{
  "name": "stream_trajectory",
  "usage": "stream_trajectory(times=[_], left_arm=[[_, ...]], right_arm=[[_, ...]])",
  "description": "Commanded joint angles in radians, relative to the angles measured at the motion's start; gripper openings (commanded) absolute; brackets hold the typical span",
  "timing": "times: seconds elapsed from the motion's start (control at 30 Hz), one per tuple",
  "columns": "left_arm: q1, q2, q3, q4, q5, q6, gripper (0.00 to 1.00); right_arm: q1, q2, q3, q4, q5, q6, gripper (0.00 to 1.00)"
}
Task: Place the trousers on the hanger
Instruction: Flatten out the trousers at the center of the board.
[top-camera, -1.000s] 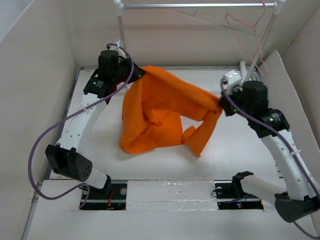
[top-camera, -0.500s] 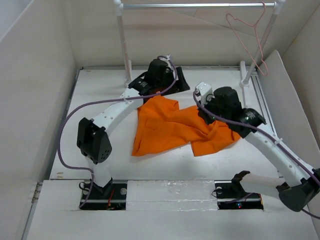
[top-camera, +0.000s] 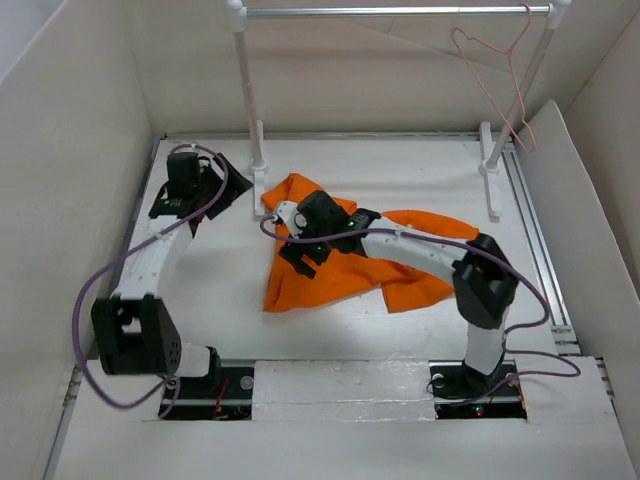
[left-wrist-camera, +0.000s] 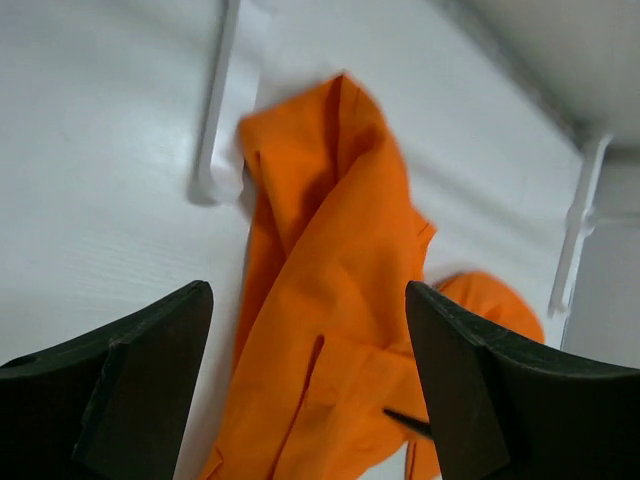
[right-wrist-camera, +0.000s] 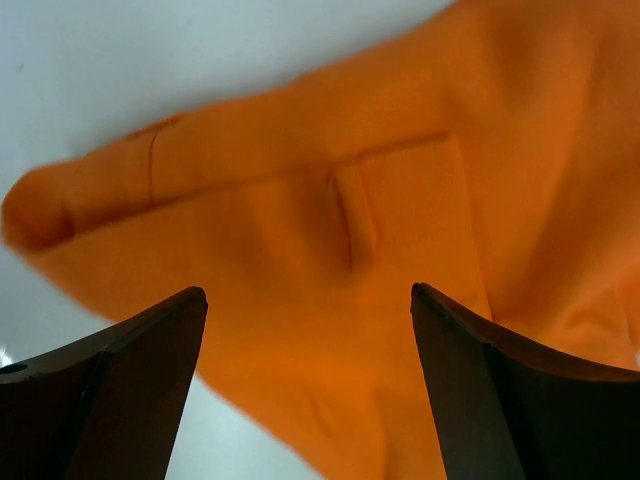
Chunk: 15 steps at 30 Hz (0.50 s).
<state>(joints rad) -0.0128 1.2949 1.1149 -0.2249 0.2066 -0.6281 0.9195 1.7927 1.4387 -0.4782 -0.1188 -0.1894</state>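
Note:
I have my right gripper open above a small raised fold in the ribbed waistband (right-wrist-camera: 352, 215), so next I need to lower its fingers to either side of that fold and close.
The orange trousers (top-camera: 352, 262) lie crumpled on the white table, with nothing holding them. My right gripper (top-camera: 298, 248) hovers open just above their left part, the arm stretched leftward across the cloth. In the right wrist view the trousers (right-wrist-camera: 330, 220) fill the space under the open gripper (right-wrist-camera: 308, 290). My left gripper (top-camera: 232, 190) stands open to the left of the trousers, apart from them; its wrist view shows the trousers (left-wrist-camera: 330, 290) ahead of the open gripper (left-wrist-camera: 308, 290). The pale pink hanger (top-camera: 495, 80) hangs by its hook from the right end of the rail.
A silver rail (top-camera: 400, 12) spans the back on two white posts, the left one (top-camera: 248, 100) just behind the trousers and the other (top-camera: 530, 75) at the right. The left post's foot (left-wrist-camera: 215, 150) lies beside the cloth. Beige walls (top-camera: 70, 200) box in the table.
Both grippers have opened and let go of the trousers, which now lie crumpled on the table. The left arm swung back to the left; the right arm swept left over the cloth.

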Motion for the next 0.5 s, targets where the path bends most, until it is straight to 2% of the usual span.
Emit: stream_trajectory(times=[0.0, 0.1, 0.2, 0.3, 0.43, 0.47], left_arm=[[-0.016, 0.144, -0.040, 0.042, 0.216, 0.059, 0.74], [-0.016, 0.252, -0.014, 0.117, 0.313, 0.067, 0.76], [-0.030, 0.317, 0.005, 0.140, 0.339, 0.083, 0.76], [-0.050, 0.412, 0.060, 0.156, 0.393, 0.102, 0.77], [-0.090, 0.481, 0.100, 0.191, 0.439, 0.108, 0.77], [-0.090, 0.501, 0.099, 0.205, 0.441, 0.107, 0.77]], right_arm=[[-0.025, 0.124, 0.161, 0.061, -0.066, -0.036, 0.88], [-0.068, 0.241, 0.267, 0.085, -0.143, -0.022, 0.90], [-0.077, 0.281, 0.279, 0.110, -0.176, -0.002, 0.90], [-0.103, 0.304, 0.270, 0.128, -0.214, 0.016, 0.86], [-0.103, 0.229, 0.148, 0.191, -0.203, 0.021, 0.71], [-0.103, 0.209, 0.093, 0.203, -0.200, 0.027, 0.58]])
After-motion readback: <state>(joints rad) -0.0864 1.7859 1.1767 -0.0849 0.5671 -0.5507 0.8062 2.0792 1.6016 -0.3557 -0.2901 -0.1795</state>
